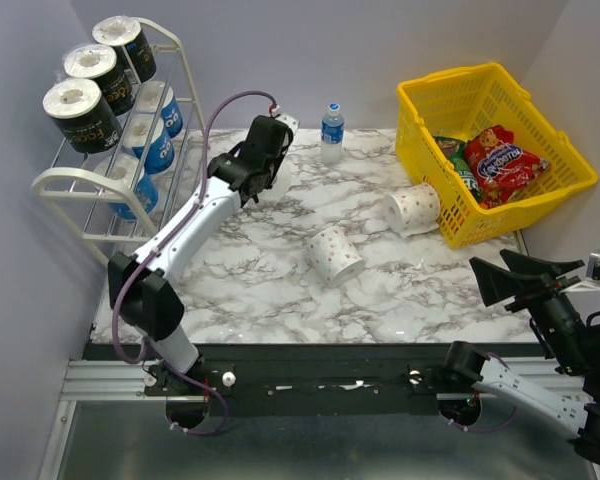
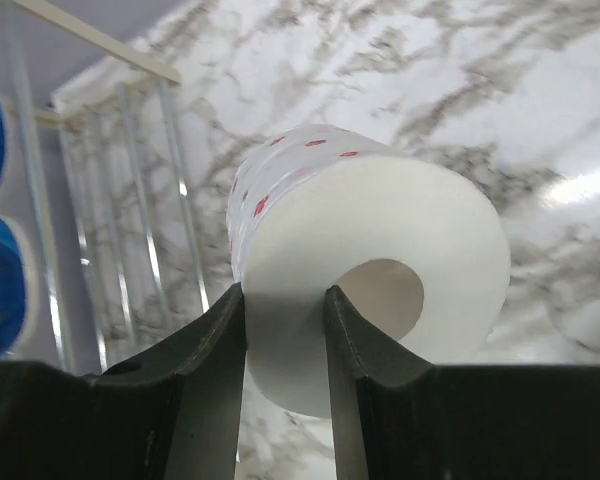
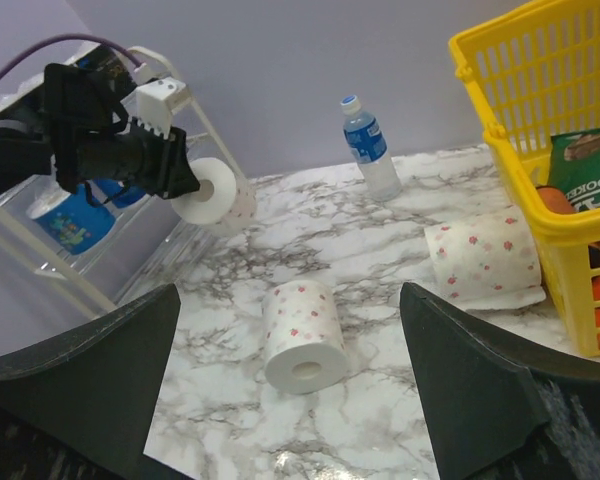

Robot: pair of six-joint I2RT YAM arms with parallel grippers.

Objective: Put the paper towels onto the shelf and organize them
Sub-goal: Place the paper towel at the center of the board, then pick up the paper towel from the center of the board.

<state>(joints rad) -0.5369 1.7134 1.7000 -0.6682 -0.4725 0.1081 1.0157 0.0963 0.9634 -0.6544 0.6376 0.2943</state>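
I will next carry the roll in my left gripper back and down onto the bare marble between shelf (image 1: pixel 80 185) and middle dotted roll. I will release it there because that spot is clear.
My left gripper (image 2: pixel 285 295) is shut on a white paper towel roll with reddish dots (image 2: pixel 380 270): one finger sits in the core, the other outside the wall. It holds the roll (image 3: pixel 220 195) above the table, just right of the white shelf (image 1: pixel 80 185). Three black rolls (image 1: pixel 80 112) line the shelf's top tier, and blue rolls (image 1: pixel 158 145) stand on the tier just below. Two more dotted rolls lie on the marble, one in the middle (image 1: pixel 334 254) and one by the basket (image 1: pixel 413 209). At the near right, my right gripper (image 1: pixel 505 268) stands open and holds nothing.
A yellow basket (image 1: pixel 460 95) with snack packets stands at the back right. A small water bottle (image 1: pixel 331 132) stands at the back edge of the marble top. Grey walls close in on the left, back and right.
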